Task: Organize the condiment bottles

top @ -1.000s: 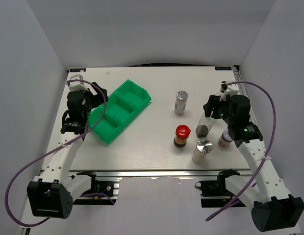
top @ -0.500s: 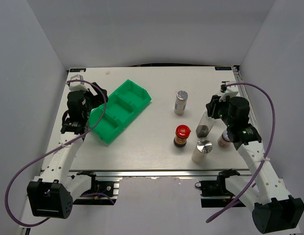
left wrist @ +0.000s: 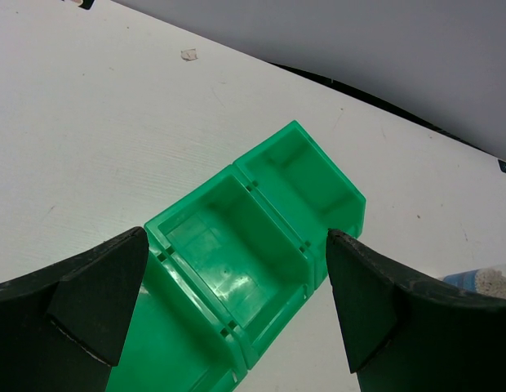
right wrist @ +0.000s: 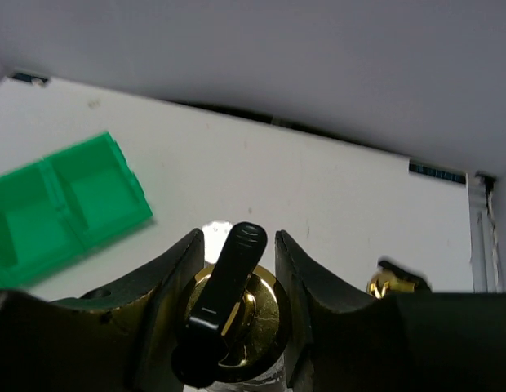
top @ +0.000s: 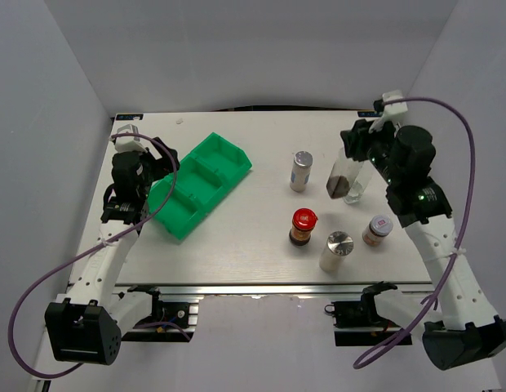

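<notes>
The robot's right gripper will next carry the bottle with dark liquid to the tray's empty far section (top: 219, 154) (right wrist: 98, 186), lower it and let go, because that section is below the gripper and to its left in the top view.
My right gripper (top: 353, 151) is shut on the gold pourer (right wrist: 241, 322) of a clear glass bottle (top: 340, 181) with dark liquid and holds it above the table at the back right. The second glass bottle (top: 361, 183) is right beside it; its gold pourer (right wrist: 390, 283) shows in the right wrist view. A silver-capped shaker (top: 300, 170) stands mid-table. The red-lidded dark jar (top: 303, 226), the other silver-capped shaker (top: 337, 250) and the white-lidded small jar (top: 376, 229) stand near the front right. My left gripper (left wrist: 228, 314) is open and empty above the green tray's near end.
The green compartmented tray (top: 206, 181) lies diagonally on the left half of the table, and its compartments (left wrist: 237, 245) hold nothing. The table's right edge and the side wall are close behind my right arm.
My right gripper has risen and moved toward the back of the table with the dark-liquid bottle in it, uncovering the white-lidded jar. The left arm has not moved.
</notes>
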Tool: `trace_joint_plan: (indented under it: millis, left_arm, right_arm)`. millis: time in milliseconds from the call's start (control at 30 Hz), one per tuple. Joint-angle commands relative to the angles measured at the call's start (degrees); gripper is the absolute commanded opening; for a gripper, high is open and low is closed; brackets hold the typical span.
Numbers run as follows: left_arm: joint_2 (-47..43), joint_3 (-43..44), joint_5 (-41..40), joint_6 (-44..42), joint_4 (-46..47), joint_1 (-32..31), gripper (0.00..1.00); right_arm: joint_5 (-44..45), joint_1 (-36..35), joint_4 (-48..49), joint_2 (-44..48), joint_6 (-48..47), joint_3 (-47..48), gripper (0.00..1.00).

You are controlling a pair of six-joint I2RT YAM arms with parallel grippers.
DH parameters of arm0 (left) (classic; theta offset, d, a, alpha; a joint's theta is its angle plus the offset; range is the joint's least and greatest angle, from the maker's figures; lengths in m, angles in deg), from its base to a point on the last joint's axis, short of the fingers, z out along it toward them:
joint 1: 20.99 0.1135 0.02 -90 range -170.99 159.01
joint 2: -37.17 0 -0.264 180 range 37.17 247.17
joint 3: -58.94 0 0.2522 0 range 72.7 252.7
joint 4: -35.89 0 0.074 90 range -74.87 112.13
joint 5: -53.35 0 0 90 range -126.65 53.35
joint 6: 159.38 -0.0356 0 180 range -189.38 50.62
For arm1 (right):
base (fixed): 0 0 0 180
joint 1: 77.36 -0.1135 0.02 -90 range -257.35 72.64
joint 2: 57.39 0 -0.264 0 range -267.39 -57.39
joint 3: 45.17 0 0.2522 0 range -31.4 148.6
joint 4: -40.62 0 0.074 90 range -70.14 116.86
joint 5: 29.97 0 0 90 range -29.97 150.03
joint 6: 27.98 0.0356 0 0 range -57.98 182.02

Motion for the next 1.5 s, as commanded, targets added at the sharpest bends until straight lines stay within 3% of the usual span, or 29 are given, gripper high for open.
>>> trace_joint_plan:
  millis: [0, 300, 600, 800, 1000, 1467]
  left_arm:
    - [-1.3, -0.2, -0.6, -0.7, -0.7, 0.1, 0.98]
    - [-1.3, 0.0, -1.8, -1.3, -0.9, 0.1, 0.98]
    - [-0.3, 0.1, -2.5, -1.7, -1.2, 0.1, 0.98]
    - [0.1, 0.0, -2.2, -1.7, -1.2, 0.1, 0.98]
    - [0.0, -0.1, -2.4, -1.8, -1.2, 0.1, 0.98]
    - [0.5, -0.3, -2.5, -2.5, -1.1, 0.1, 0.98]
  right_arm:
    - [-1.5, -2.3, 6.7, -2.2, -2.6, 11.1, 0.00]
    - [-2.4, -12.4, 7.3, -21.5, -6.3, 32.1, 0.00]
    - [-2.0, -19.9, 18.9, -43.6, -3.2, 46.6, 0.00]
    - [-0.3, -24.0, 24.1, -59.2, -2.7, 63.4, 0.00]
    - [0.7, -25.6, 35.6, -64.2, -1.2, 62.7, 0.00]
    - [-2.3, -28.3, 46.8, -74.5, -6.8, 65.3, 0.00]
